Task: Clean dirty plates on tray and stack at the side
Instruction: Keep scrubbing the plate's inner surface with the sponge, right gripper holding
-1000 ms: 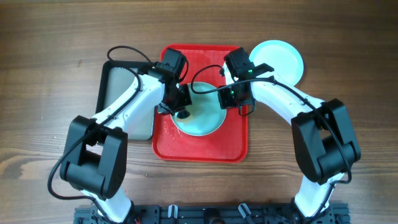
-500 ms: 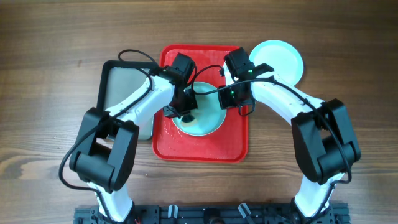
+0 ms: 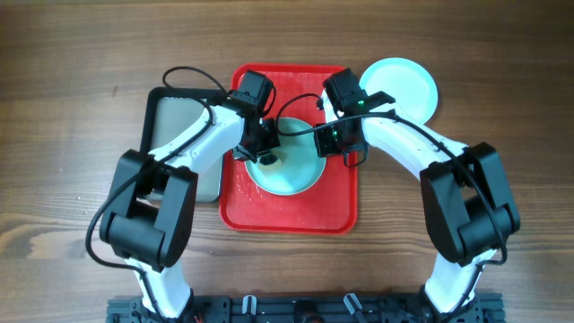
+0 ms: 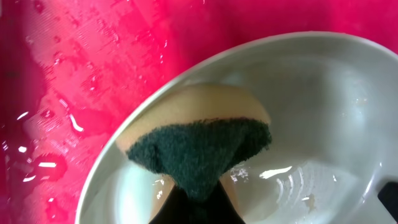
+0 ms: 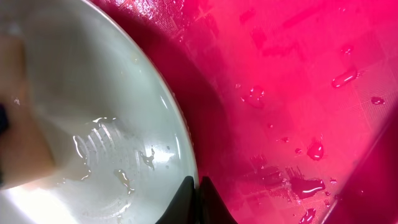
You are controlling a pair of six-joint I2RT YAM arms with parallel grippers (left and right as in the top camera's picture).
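My left gripper should next lift the sponge and carry it to the left in the overhead view, to the black tray's bare grey inside. Then it should lower and release the sponge there.
A pale mint plate lies tilted on the wet red tray. My left gripper is shut on a sponge, tan with a dark green scouring face, and presses it on the plate's inside near the left rim. My right gripper is shut on the plate's right rim, one finger on each side. A second plate, whiter, lies on the table to the right of the tray. A third plate is not in view.
A black tray with a grey inside lies left of the red tray, under my left arm. Water drops cover the red tray. Both arms' cables hang over the tray's far half.
My left gripper with the sponge has moved back and forth across the plate's left part: right and nearer, then back up-left. The right arm and the plate have stayed put.
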